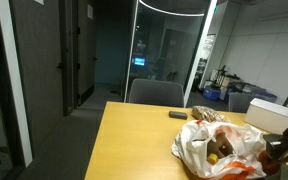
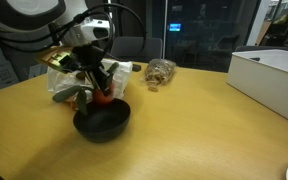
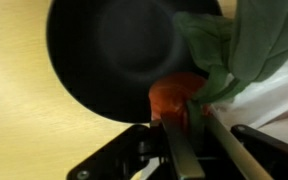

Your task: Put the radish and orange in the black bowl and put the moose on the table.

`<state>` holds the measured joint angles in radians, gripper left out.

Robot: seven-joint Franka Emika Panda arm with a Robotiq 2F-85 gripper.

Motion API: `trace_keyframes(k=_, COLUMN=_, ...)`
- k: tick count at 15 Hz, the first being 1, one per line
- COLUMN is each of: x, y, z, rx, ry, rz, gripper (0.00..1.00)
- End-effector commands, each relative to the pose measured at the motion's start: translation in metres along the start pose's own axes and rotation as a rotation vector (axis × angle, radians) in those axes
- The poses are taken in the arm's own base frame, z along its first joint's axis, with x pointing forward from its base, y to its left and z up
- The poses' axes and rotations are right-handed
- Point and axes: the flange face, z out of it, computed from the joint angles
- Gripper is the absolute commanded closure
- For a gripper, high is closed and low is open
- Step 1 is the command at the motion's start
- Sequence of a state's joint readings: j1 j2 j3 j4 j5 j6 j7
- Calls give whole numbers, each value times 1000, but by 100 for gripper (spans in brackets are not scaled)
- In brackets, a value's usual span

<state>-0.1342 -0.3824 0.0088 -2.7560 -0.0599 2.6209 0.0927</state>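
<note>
Next, my gripper brings the radish (image 2: 102, 98) down toward the middle of the black bowl and lets go of it.
My gripper (image 3: 189, 128) is shut on the radish (image 3: 174, 97), a red root with green leaves (image 3: 224, 40). I hold it at the far rim of the black bowl (image 3: 104, 50). In an exterior view the gripper (image 2: 98, 88) holds the radish (image 2: 102, 98) just above the bowl (image 2: 102, 124), which looks empty. A brown plush thing, probably the moose, lies inside the white plastic bag in an exterior view (image 1: 206, 115). The orange does not clearly show; orange patches sit inside the plastic bag (image 1: 219, 147).
A crumpled white plastic bag (image 2: 66, 82) lies right behind the bowl and the arm. A white box (image 2: 269, 72) stands at the table's side and shows too in an exterior view (image 1: 268, 115). A small dark object (image 1: 177, 115) lies near the table's far edge.
</note>
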Motion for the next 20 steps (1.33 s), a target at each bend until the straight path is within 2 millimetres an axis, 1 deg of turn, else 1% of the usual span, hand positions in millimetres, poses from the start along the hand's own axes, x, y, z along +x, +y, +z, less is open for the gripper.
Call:
trace_keyframes(k=1, x=-6, y=11, z=-9, rx=-153, ry=-30, rz=51, gripper=92)
trace_keyframes(k=3, x=-10, y=9, z=-4, rx=-162, ry=-83, rz=16, gripper=92)
trace_keyframes(k=6, x=-9, y=0, z=12, rx=-100, ry=-135, rz=-36, gripper=92)
trace_keyframes(k=7, x=-9, y=-3, z=15, rx=-103, ry=-142, rz=-40, gripper=81)
trace_keyframes(k=8, x=-8, y=-4, z=19, rx=-109, ry=-147, rz=-38, gripper=56)
trace_keyframes(k=9, x=-9, y=-6, z=21, rx=-117, ry=-147, rz=-43, gripper=55)
trace_keyframes(k=10, x=-9, y=-6, z=21, rx=-129, ry=-142, rz=-42, gripper=52)
trace_keyframes(k=11, x=-10, y=-5, z=20, rx=-136, ry=-142, rz=-44, gripper=44)
trace_keyframes(k=12, x=-10, y=-3, z=16, rx=-174, ry=-129, rz=-27, gripper=37)
trace_keyframes(k=13, x=-10, y=-1, z=12, rx=-202, ry=-114, rz=-11, gripper=28)
trace_keyframes(k=15, x=-10, y=2, z=-3, rx=-239, ry=-65, rz=29, gripper=14)
trace_keyframes(k=16, x=-6, y=1, z=-18, rx=-223, ry=-22, rz=36, gripper=6)
trace_keyframes(k=17, x=-9, y=1, z=-26, rx=-208, ry=12, rz=37, gripper=1)
trace_keyframes(k=18, x=-12, y=-1, z=-38, rx=-181, ry=70, rz=17, gripper=0)
trace_keyframes(k=19, x=2, y=-5, z=-52, rx=-169, ry=118, rz=10, gripper=0)
trace_keyframes(k=20, x=7, y=-12, z=-63, rx=-153, ry=161, rz=-11, gripper=0)
